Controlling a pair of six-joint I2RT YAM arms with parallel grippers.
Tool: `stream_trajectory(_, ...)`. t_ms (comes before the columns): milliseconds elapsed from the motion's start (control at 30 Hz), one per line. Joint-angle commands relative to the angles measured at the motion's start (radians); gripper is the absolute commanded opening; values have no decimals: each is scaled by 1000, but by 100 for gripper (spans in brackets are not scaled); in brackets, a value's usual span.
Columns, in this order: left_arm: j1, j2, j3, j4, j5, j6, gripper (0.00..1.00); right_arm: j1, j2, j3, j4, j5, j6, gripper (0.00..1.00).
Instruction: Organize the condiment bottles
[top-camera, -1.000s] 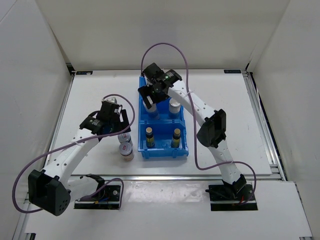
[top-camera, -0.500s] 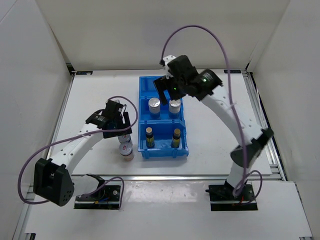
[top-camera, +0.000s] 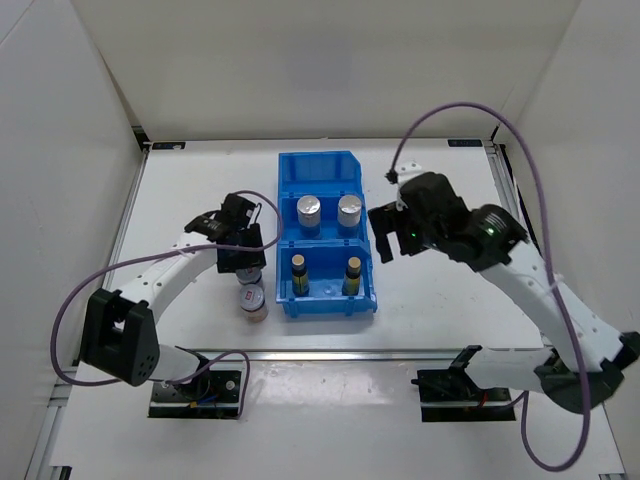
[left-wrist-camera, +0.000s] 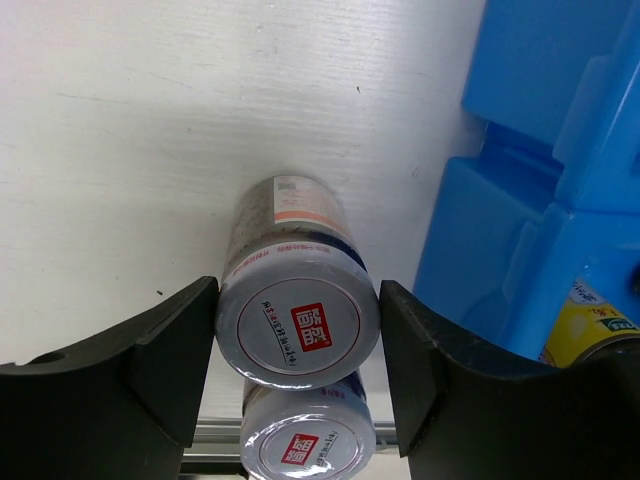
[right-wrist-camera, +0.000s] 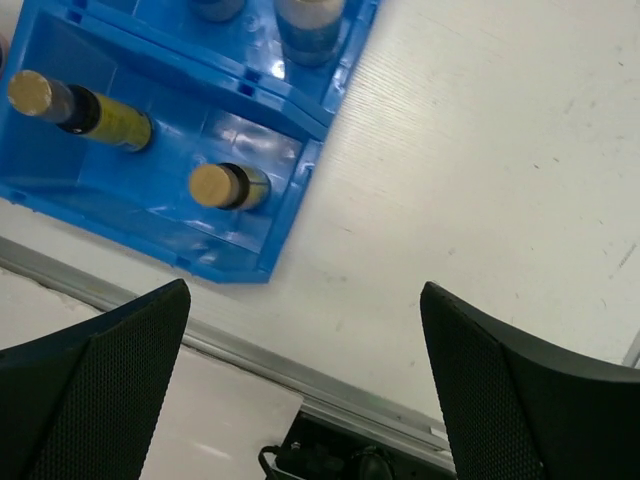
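Note:
The left gripper lifts the jar outward and to its right in the top view next, as the bin's far section (top-camera: 302, 176) is empty, then lowers and releases it.
My left gripper (left-wrist-camera: 300, 300) is shut on a silver-lidded jar (left-wrist-camera: 298, 323) that stands on the table just left of the blue bin (top-camera: 322, 165); both fingers lie against its lid. A second jar (left-wrist-camera: 300, 440) stands right in front of it, nearer the table's front edge (top-camera: 252, 298). In the bin's middle compartment stand two jars (top-camera: 309, 209) (top-camera: 349, 208). Its near compartment holds two slim dark bottles with tan caps (top-camera: 298, 265) (top-camera: 353, 268). My right gripper (top-camera: 383, 238) hangs open and empty over bare table to the right of the bin.
The bin's far compartment (top-camera: 320, 178) holds nothing. An aluminium rail (top-camera: 350, 352) runs along the table's front edge, and white walls close in the left, right and back. The right arm's cable (top-camera: 470, 110) arcs high above the table.
The right arm has drawn back from the bin to the right, its gripper open and empty. The left gripper has come down over the jar and closed on it.

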Motion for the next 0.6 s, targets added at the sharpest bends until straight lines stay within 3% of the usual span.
stream_trajectory(0, 5, 0, 64, 6, 9, 15, 47, 1, -128, -54, -26, 89, 58, 99)
stream_trajectory(167, 14, 10, 138, -22, -31, 25, 29, 1, -265, -143, -48, 138, 97, 100)
stream_trajectory(333, 43, 52, 353, -104, -52, 61, 12, 1, -288, -192, -60, 149, 131, 100)
stream_trajectory(567, 75, 182, 752, -206, -66, 94, 12, 1, -307, -244, -50, 167, 152, 100)
